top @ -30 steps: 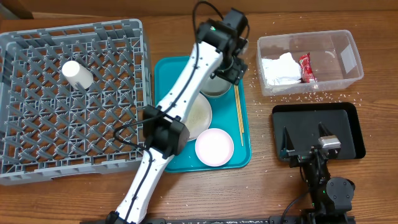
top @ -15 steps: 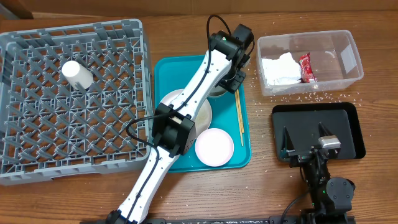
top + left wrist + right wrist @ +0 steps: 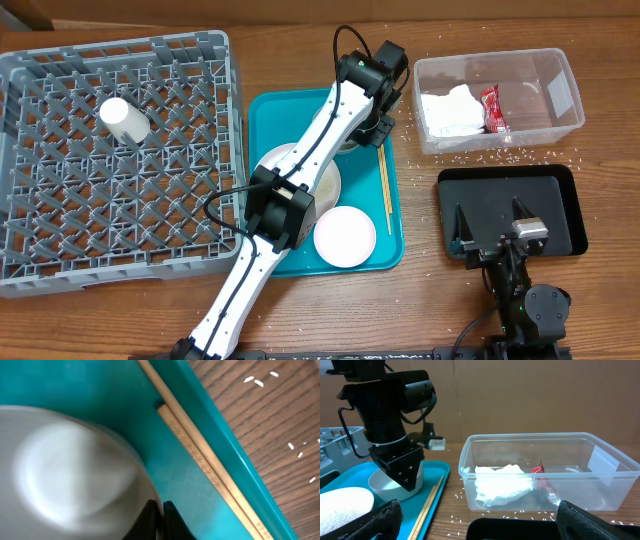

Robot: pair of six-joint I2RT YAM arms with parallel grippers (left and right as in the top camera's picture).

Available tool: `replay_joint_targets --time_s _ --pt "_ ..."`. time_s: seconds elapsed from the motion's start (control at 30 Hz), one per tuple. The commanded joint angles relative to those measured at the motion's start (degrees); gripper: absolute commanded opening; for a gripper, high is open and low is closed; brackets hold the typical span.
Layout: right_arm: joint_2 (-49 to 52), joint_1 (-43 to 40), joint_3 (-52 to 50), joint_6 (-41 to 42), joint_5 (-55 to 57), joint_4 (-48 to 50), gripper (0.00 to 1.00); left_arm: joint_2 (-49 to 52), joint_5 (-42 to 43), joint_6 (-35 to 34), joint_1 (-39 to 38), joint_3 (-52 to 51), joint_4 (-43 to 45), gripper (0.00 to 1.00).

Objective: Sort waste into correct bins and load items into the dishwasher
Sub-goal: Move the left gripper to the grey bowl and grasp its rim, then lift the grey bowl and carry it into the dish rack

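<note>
Next, my left gripper rises, swings tilted over the grey dish rack (image 3: 60, 270) and lowers to release onto the slots beside the white cup, since those slots are empty.
A pale round bowl (image 3: 75, 470) stands at the back of the teal tray (image 3: 392, 250). My left gripper (image 3: 161, 510) is shut on the bowl's right rim, one finger inside and one outside; the right wrist view shows the left gripper (image 3: 409, 485) at the bowl (image 3: 382, 485). In front lie the large white plate (image 3: 325, 185) and the smaller white plate (image 3: 345, 236). A white cup (image 3: 122, 118) lies in the grey dish rack (image 3: 60, 270). The clear tub (image 3: 560, 90) holds a napkin (image 3: 450, 110) and a red wrapper (image 3: 492, 108). My right gripper (image 3: 487, 228) stands open over the black tray (image 3: 560, 200).
Wooden chopsticks (image 3: 384, 180) lie along the teal tray's right side, close to the bowl. Loose rice grains (image 3: 480, 155) are scattered on the wooden table around the clear tub. The left arm stretches over the large plate.
The left arm shifted slightly right and down at the bowl, and its jaws closed on the bowl's rim. The right arm has not moved.
</note>
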Motion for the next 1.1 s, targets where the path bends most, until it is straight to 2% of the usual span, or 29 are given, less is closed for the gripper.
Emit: replay_joint_targets --time_s 0.0,0.1,0.2,0.33,0.57,0.7,0.9,0.97,1.07 --pt "-0.57 -0.26 -0.59 -0.07 0.72 0.42 1.0 -0.02 0.76 -1.33 -0.76 0.85 -0.02 0.04" --pt "-0.57 -0.26 -0.59 -0.07 0.72 0.42 1.0 -0.81 0.72 -3.69 -0.61 3.39 -1.07 0.04" --pt "-0.57 -0.26 -0.59 -0.07 0.72 0.39 1.0 -2.99 0.7 -9.27 1.03 9.84 -4.81 0.04" --pt "-0.57 -0.26 -0.59 -0.07 0.72 0.39 1.0 -8.52 0.81 -14.38 5.95 17.94 -11.63 0.04" --pt "-0.57 -0.26 -0.59 -0.07 0.72 0.42 1.0 -20.65 5.75 -13.7 16.94 16.92 -11.61 0.04" --pt "-0.57 -0.26 -0.59 -0.07 0.72 0.42 1.0 -27.87 5.62 -12.83 21.51 11.08 -11.61 0.04" --pt "-0.57 -0.26 -0.59 -0.07 0.72 0.42 1.0 -39.19 7.1 -10.36 29.24 -9.73 -11.61 0.04" --pt "-0.57 -0.26 -0.59 -0.07 0.72 0.39 1.0 -40.39 11.19 -8.24 32.11 -15.21 -11.61 0.04" --pt "-0.57 -0.26 -0.59 -0.07 0.72 0.39 1.0 -40.39 23.32 -1.6 39.74 -22.4 -11.28 0.04"
